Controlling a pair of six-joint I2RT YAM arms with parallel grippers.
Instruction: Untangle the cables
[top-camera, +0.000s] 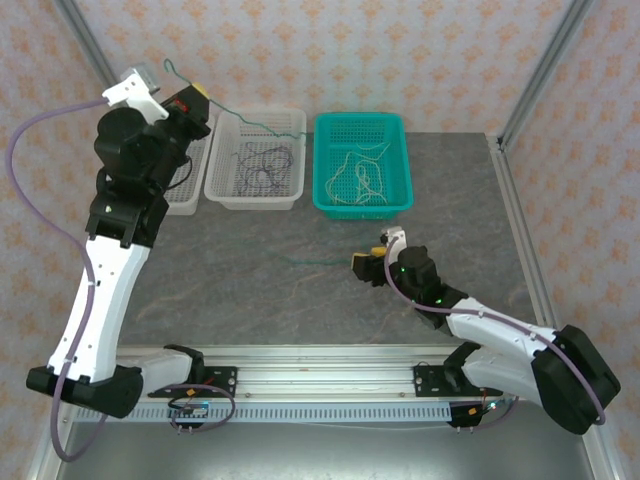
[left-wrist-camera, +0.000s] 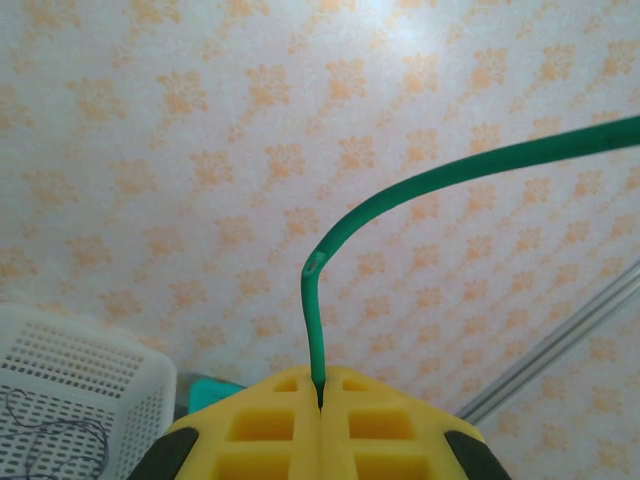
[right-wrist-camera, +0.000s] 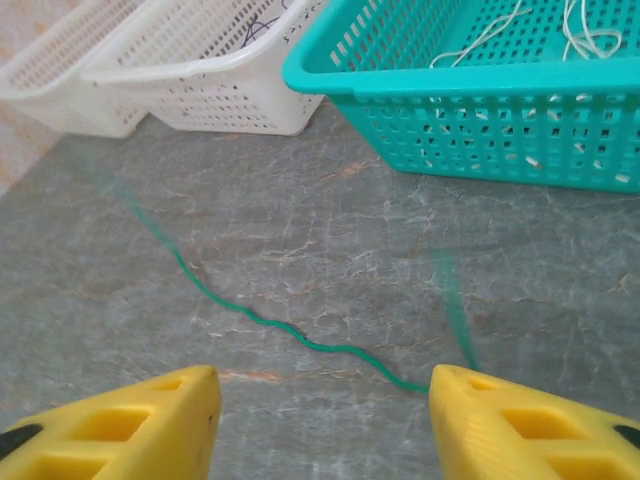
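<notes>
My left gripper will next lower away from the purple cables over the white basket behind its arm (top-camera: 190, 178) to release there, as the other baskets hold other colours.
My left gripper (top-camera: 200, 95) is raised at the back left, shut on a green cable (top-camera: 262, 121) that trails right over the white basket. In the left wrist view the green cable (left-wrist-camera: 400, 195) rises from between the closed yellow fingertips of the left gripper (left-wrist-camera: 320, 385). My right gripper (top-camera: 362, 268) is low over the table, open. A green cable (right-wrist-camera: 270, 325) lies wavy on the table between its fingers (right-wrist-camera: 500, 420), passing out of sight behind the right one; parts of it are blurred. Whether the two green stretches join, I cannot tell.
A white basket (top-camera: 222, 190) holds dark purple cables (top-camera: 258, 162). Beside it, a teal basket (top-camera: 400, 195) holds cream-white cables (top-camera: 362, 172). Another white basket (top-camera: 185, 195) stands at the far left, partly behind the left arm. The right wrist view shows the teal basket (right-wrist-camera: 480, 110) close ahead.
</notes>
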